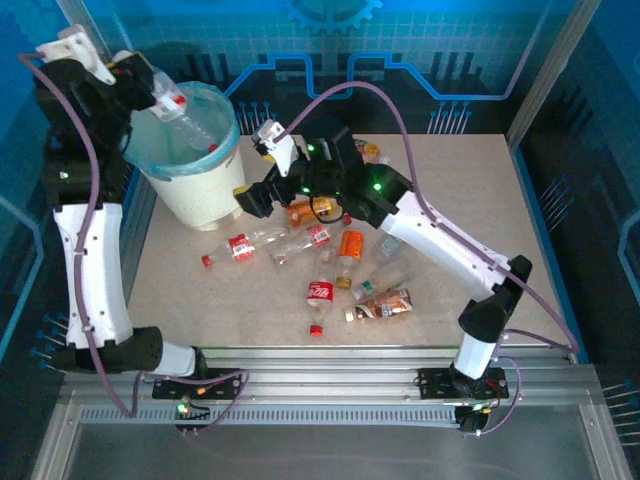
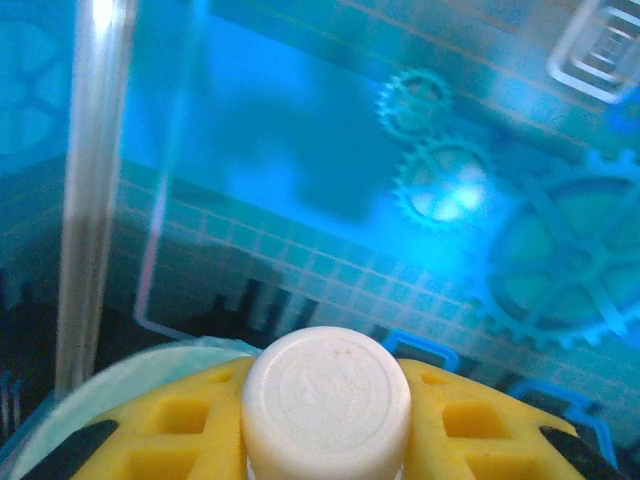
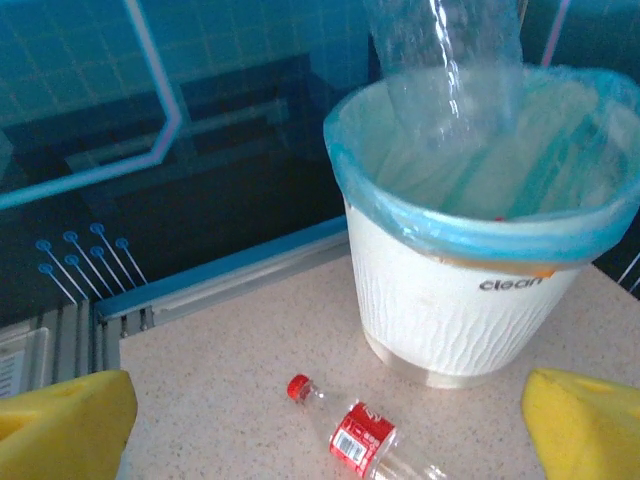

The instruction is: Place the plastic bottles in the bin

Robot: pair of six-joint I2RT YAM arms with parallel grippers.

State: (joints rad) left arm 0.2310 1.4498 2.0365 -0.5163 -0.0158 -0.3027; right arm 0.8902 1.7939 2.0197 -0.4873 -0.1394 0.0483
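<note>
The bottle's white cap is still high above the bin's rim, so I will lower and tip my left gripper to the bin's opening [image 1: 193, 128] [image 2: 135, 390] below it and let go.
My left gripper [image 1: 155, 90] is shut on the white cap of a clear plastic bottle [image 1: 188, 118], which hangs tilted over the bin [image 1: 200, 195]. The left wrist view shows that cap [image 2: 326, 400] squeezed between my yellow fingers [image 2: 180, 425]. My right gripper [image 1: 252, 200] stands open and empty high over the table, just right of the bin. Below its spread yellow fingertips [image 3: 60, 430] lies a clear bottle with a red label and red cap [image 3: 360, 440]. Beyond it stands the white bin [image 3: 450, 290] with its blue liner, the held bottle [image 3: 450, 70] above it.
Several more bottles lie scattered mid-table: a red-labelled one [image 1: 240, 245], an orange one [image 1: 350, 245], a cola bottle [image 1: 320, 292], a brown-labelled one [image 1: 385, 305]. The cola bottle's red cap [image 1: 316, 329] lies near the front. Blue walls enclose the table.
</note>
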